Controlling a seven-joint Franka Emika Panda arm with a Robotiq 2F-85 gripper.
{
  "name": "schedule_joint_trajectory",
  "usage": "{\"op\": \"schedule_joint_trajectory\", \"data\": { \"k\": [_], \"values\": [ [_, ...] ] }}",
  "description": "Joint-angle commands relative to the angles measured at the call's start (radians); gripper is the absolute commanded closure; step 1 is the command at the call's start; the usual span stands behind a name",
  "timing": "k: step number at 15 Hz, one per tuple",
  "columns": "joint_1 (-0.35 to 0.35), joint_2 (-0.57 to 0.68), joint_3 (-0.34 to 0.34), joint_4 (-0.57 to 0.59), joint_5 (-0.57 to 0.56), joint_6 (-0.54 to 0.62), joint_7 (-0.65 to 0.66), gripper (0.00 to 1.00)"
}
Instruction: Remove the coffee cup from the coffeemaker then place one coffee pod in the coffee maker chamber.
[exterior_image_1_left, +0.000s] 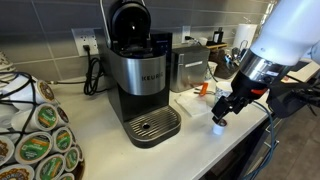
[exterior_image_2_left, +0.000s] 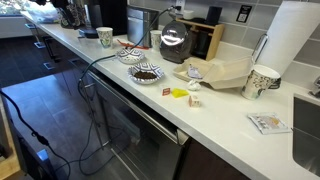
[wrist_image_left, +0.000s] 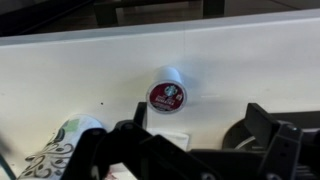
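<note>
My gripper will next shift left in the wrist view and go down around the coffee pod's red-lidded top (exterior_image_1_left: 220, 124) (wrist_image_left: 167, 96), as the pod stands off-center below its open fingers.
The black and silver coffeemaker (exterior_image_1_left: 140, 75) stands on the counter with its lid up and its drip tray (exterior_image_1_left: 152, 127) bare. A white coffee pod with a red lid (wrist_image_left: 167, 92) lies on the counter; it also shows in an exterior view (exterior_image_1_left: 218, 127). My gripper (wrist_image_left: 195, 122) is open and empty, hovering just above and beside the pod (exterior_image_1_left: 226, 108). A patterned paper coffee cup (wrist_image_left: 60, 150) stands on the counter close to the left finger, and shows far off in an exterior view (exterior_image_2_left: 105, 37).
A carousel rack of pods (exterior_image_1_left: 35, 140) stands at the front left. A steel appliance (exterior_image_1_left: 190, 68) and a small orange item (exterior_image_1_left: 201, 90) sit behind the gripper. The counter edge (exterior_image_1_left: 240, 135) runs close by. A second patterned cup (exterior_image_2_left: 262, 80) stands farther along.
</note>
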Motion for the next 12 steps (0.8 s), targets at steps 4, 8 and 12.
{"op": "schedule_joint_trajectory", "data": {
  "k": [4,8,12],
  "values": [
    [0.031,0.125,-0.064,0.097,0.097,-0.043,-0.129,0.00],
    [0.033,0.133,-0.096,0.109,0.129,-0.046,-0.137,0.00],
    [0.046,0.155,-0.111,0.121,0.126,-0.066,-0.131,0.00]
  ]
}}
